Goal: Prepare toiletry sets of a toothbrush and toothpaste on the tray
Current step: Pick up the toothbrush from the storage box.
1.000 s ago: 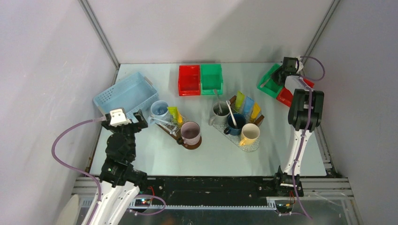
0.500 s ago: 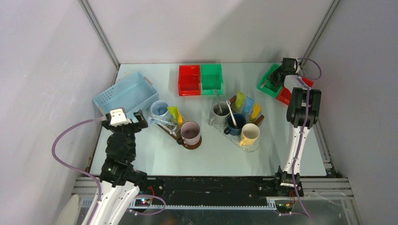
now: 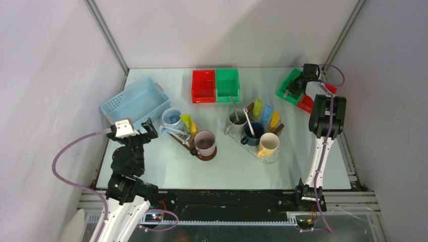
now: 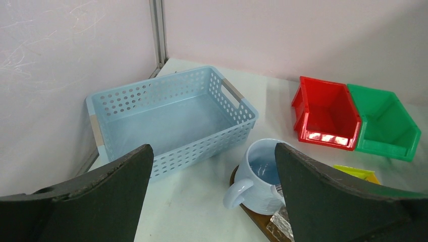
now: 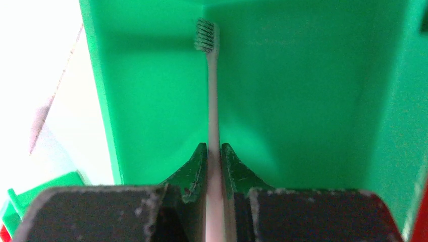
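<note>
The yellow mug is empty. My right gripper should next carry the toothbrush up from the green bin and back toward the yellow mug's opening, and let it go there.
At the far right, my right gripper reaches into a tilted green bin. In the right wrist view its jaws are shut on the handle of a slim pale toothbrush, whose bristles point at the bin's far wall. The right tray holds lime green, light blue and orange toothpaste tubes and a white toothbrush. The left tray carries a yellow tube. My left gripper stands open and empty beside the light blue mug.
A perforated blue basket sits at the back left. Red and green bins stand at the back middle, and a red bin lies beside the right arm. Grey, dark blue, yellow and pinkish mugs stand on the trays.
My right gripper has closed on the toothbrush inside the green bin. The left arm has shifted slightly and stays open.
</note>
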Robot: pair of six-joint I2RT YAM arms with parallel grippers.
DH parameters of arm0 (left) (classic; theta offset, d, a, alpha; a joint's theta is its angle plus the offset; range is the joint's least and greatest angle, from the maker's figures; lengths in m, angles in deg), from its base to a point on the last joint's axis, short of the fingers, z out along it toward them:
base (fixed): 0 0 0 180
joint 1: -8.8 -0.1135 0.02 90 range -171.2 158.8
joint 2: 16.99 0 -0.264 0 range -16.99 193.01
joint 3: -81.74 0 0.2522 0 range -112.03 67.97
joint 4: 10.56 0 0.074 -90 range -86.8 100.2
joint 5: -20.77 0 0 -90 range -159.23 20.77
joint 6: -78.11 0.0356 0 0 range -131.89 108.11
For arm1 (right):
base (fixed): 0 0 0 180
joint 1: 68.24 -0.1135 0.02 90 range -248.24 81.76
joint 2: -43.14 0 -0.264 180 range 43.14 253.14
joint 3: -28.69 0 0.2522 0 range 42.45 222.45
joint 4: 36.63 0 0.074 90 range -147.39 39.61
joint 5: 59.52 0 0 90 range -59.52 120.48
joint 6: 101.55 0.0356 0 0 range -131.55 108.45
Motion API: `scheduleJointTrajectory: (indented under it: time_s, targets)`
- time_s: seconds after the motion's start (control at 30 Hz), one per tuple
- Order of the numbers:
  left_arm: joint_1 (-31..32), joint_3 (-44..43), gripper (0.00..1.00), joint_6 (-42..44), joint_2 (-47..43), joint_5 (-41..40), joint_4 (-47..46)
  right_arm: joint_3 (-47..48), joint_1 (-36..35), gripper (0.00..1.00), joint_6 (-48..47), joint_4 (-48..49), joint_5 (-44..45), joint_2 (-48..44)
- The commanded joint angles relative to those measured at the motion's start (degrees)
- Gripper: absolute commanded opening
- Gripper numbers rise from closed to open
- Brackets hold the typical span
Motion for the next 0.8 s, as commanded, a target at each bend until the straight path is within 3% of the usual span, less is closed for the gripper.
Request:
scheduleJointTrajectory:
  time_s: [0.0, 0.4, 0.77]
  targets:
    - [-0.53, -0.13, 0.97, 0.94, -1.34, 0.87, -1.20, -3.65, -0.09, 0.00, -3.31, 2.42, 0.40, -7.87]
    - [-0.51, -0.22, 0.97, 0.29, -4.33, 1.21, -0.71, -18.47, -0.23, 0.00, -9.39, 12.53, 2.48, -26.87]
    - [-0.49, -0.31, 0.97, -0.11, -8.17, 0.05, -0.24, -28.36, -2.68, 0.00, -17.19, 11.97, 4.06, -47.33]
